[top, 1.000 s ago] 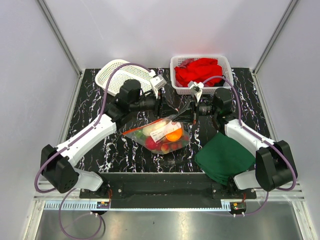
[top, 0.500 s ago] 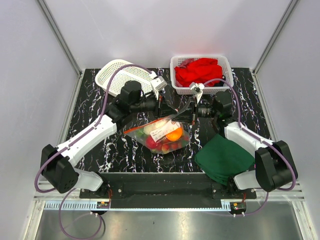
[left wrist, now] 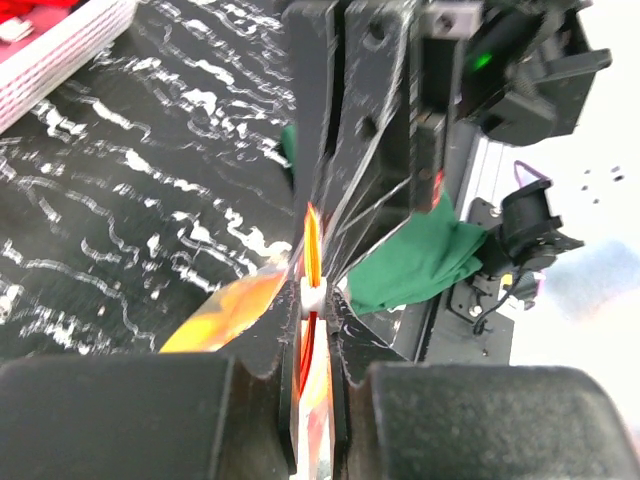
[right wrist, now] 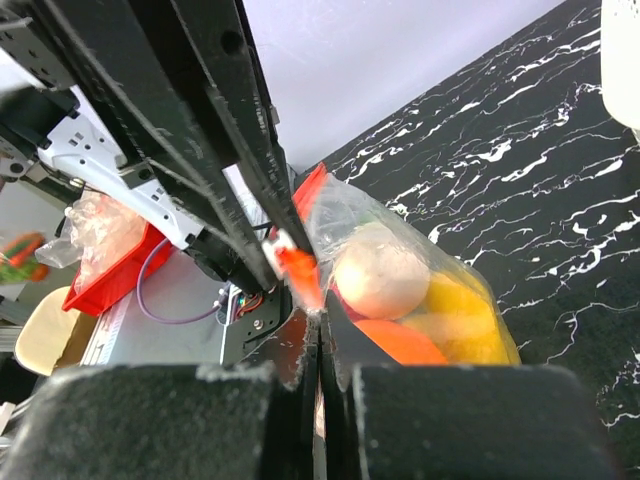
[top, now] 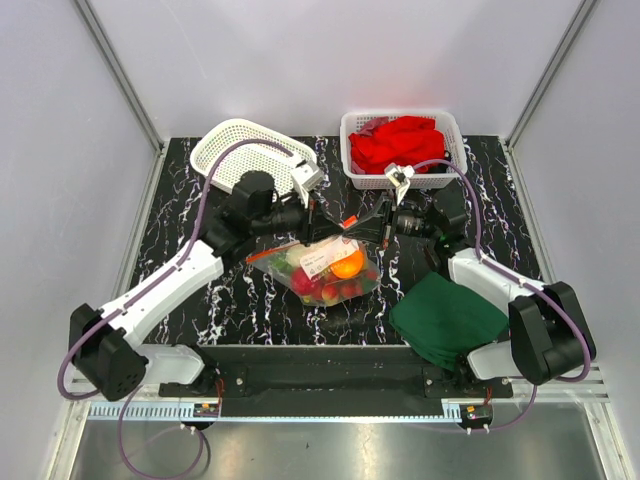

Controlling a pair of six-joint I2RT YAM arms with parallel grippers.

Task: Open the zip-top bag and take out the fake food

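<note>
My left gripper moves to the left in the top view toward the zip strip's loose end next and releases, since the slider (left wrist: 313, 293) still sits beside my right gripper.
The zip-top bag (top: 325, 272) hangs just above the black marbled table between both arms, the left end of its orange-red zip strip (top: 300, 243) hanging free. Fake food fills it: an orange (top: 347, 266), red and green pieces, and a pale round piece (right wrist: 380, 272) in the right wrist view. My left gripper (top: 318, 224) is shut on the zip strip at its white slider (left wrist: 313, 293). My right gripper (top: 372, 230) faces it from the right, shut on the bag's top edge (right wrist: 310, 275) next to the strip. The two sets of fingers nearly touch.
An empty white oval basket (top: 235, 150) lies tilted at the back left. A white basket (top: 346, 140) with red cloth (top: 400, 142) stands at the back right. A dark green folded cloth (top: 448, 318) lies near the right arm's base.
My left gripper has closed on the zip strip and drawn back to the left. The bag shifted slightly left with it. The right gripper kept its grip.
</note>
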